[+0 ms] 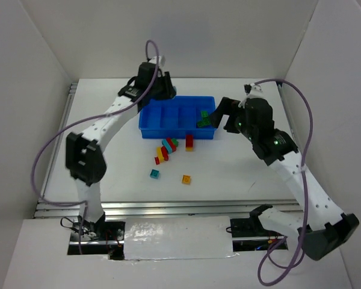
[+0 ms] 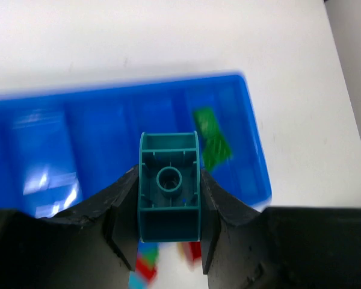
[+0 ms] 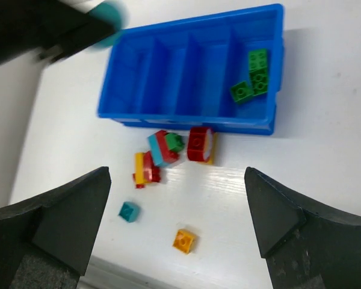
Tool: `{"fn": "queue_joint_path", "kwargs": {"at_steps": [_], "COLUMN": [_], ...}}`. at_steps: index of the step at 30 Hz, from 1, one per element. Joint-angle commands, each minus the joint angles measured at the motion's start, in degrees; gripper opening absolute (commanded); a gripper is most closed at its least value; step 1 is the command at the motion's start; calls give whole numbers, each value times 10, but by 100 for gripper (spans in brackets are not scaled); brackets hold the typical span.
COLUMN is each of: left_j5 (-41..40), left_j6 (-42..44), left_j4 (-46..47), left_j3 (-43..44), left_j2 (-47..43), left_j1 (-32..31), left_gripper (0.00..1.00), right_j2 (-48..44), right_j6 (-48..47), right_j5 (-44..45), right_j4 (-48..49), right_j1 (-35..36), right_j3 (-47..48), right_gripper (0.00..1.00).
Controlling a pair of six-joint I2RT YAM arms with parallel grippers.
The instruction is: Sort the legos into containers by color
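The tray's empty section lies below, beside the green legos, so I should next move my left gripper to its right in the top view and down there, and release the teal lego.
My left gripper (image 2: 168,208) is shut on a teal lego (image 2: 168,186), seen from its hollow underside, and hangs over the blue tray of containers (image 2: 78,138). In the top view this left gripper (image 1: 158,90) is over the tray's far left corner. Green legos (image 3: 254,77) lie in the rightmost compartment (image 1: 203,117). My right gripper (image 3: 177,180) is open and empty above the table, with its fingers (image 1: 219,114) by the tray's right end. Loose legos lie in front of the tray: a mixed cluster (image 3: 156,153), a red-and-yellow piece (image 3: 200,144), a teal square (image 3: 129,211) and an orange-yellow square (image 3: 183,240).
The tray's front wall (image 1: 145,129) faces the loose pile (image 1: 166,150). White walls enclose the table at the back and on both sides. The table's near edge with a metal rail (image 1: 168,208) runs below the stray bricks.
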Motion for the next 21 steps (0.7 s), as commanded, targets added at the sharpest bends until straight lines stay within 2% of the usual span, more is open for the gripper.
{"fn": "queue_joint_path", "kwargs": {"at_steps": [1,2,3,6,7,12,16,21], "left_j5": [5,3,3,-17,-18,16,9,3], "left_j6": [58,56,56,60,58,61,56,60], "left_j4": [-32,-47,-71,-82,-78,-35,-42,-37], "left_j3": [179,222,289,351,354,331,330,301], "left_j2": [139,200,224,284,292,311,325,328], "left_j1": [-24,-25,-26,-29,-29,-34,-40,-41], "left_gripper": [2,2,3,10,14,19,32,41], "right_j2": [-39,-62,-74,-104,-110,-138,-145,-141], "right_j6": [25,24,22,16,15,0,-6,-7], "right_j5": [-58,-57,-62,-63,-63,-63,-63,-76], "right_j4": [23,21,14,-9,-13,-32,-39,-32], "right_j1": [3,3,3,7,7,6,7,7], "right_j3": [-57,-66,-78,-89,-93,-96,-93,-96], "right_gripper": [100,100,99,100,100,100,100,100]}}
